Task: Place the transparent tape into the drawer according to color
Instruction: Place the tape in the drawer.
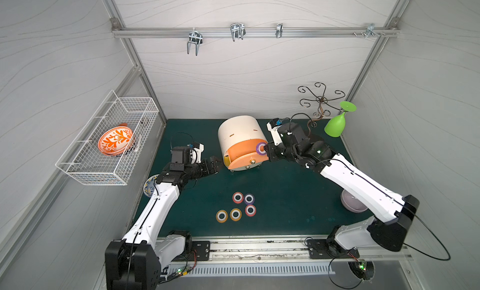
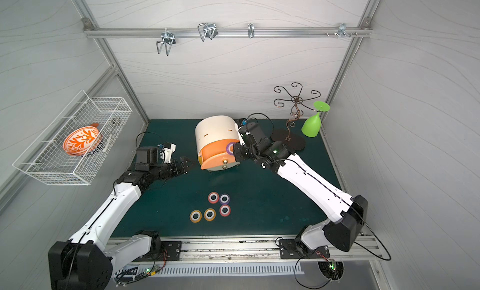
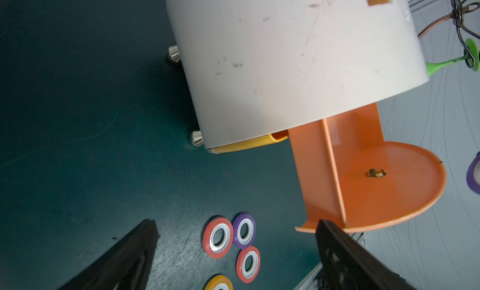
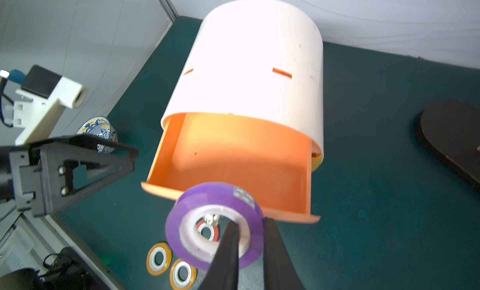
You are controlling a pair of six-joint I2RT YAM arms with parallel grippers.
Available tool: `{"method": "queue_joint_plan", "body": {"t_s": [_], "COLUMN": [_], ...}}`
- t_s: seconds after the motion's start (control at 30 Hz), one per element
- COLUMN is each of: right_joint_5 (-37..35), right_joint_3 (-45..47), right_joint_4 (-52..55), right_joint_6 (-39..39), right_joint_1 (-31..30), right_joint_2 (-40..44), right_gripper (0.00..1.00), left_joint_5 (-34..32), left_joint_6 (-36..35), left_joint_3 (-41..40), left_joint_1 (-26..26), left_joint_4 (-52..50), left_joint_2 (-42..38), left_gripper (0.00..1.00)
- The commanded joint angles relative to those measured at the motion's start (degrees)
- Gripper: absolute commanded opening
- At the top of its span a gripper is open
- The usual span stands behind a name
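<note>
My right gripper should move the purple tape outward over the empty bottom of the orange drawer and let go of it there, because the tape is still above the drawer's front rim.
A white round cabinet (image 1: 239, 130) stands at the back of the green mat, its orange drawer (image 1: 244, 152) pulled out and empty inside (image 4: 233, 156). My right gripper (image 1: 265, 148) (image 4: 250, 222) is shut on a purple tape (image 1: 260, 148) (image 4: 207, 205), one finger through its core, held just above the drawer's front rim. My left gripper (image 1: 217, 164) (image 3: 235, 221) hangs open and empty beside the cabinet's left. On the mat lie two red tapes (image 1: 237, 197) (image 1: 250, 210), a purple tape (image 1: 248, 198) and two orange tapes (image 1: 235, 214) (image 1: 221, 216).
A yellow drawer (image 1: 226, 160) sits shut under the orange one. A wire basket (image 1: 85, 169) on the left wall holds an orange plate. A green glass (image 1: 336, 125) hangs on a metal stand (image 1: 322, 99) at back right. A lilac bowl (image 1: 350, 201) and a patterned dish (image 1: 150, 184) lie under the arms.
</note>
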State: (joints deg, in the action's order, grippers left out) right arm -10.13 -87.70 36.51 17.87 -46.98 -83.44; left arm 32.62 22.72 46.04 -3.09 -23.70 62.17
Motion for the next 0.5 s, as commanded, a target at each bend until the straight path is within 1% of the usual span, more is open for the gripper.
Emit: {"method": "queue_joint_plan", "body": {"t_s": [0.0,0.1,0.2,0.47], "right_joint_5": [0.7,0.8,1.2,3.3], "right_joint_3": [-3.9,-7.2,-8.4,-6.7], "right_joint_4": [-2.3,-2.0,-1.8,-1.4], "right_joint_6": [-2.8,-3.8,-4.4,-4.8], "right_joint_1": [0.9,1.3,1.4,1.0], "right_joint_2": [-3.6,-7.1,-9.5,-11.3], "right_gripper": [0.0,0.0,0.0,0.0], "left_joint_5": [1.1,1.2,1.1,1.2], "left_joint_6": [-0.6,-0.6,-0.7,-0.7], "left_joint_3": [-0.2,-0.2,-0.3,-0.1], "left_joint_1": [0.2,0.2,0.2,0.2], "left_joint_4": [1.6,1.7,1.6,1.7], "left_joint_2": [-0.5,-0.7,-0.8,-0.4], "left_gripper": [1.0,1.0,1.0,1.0]}}
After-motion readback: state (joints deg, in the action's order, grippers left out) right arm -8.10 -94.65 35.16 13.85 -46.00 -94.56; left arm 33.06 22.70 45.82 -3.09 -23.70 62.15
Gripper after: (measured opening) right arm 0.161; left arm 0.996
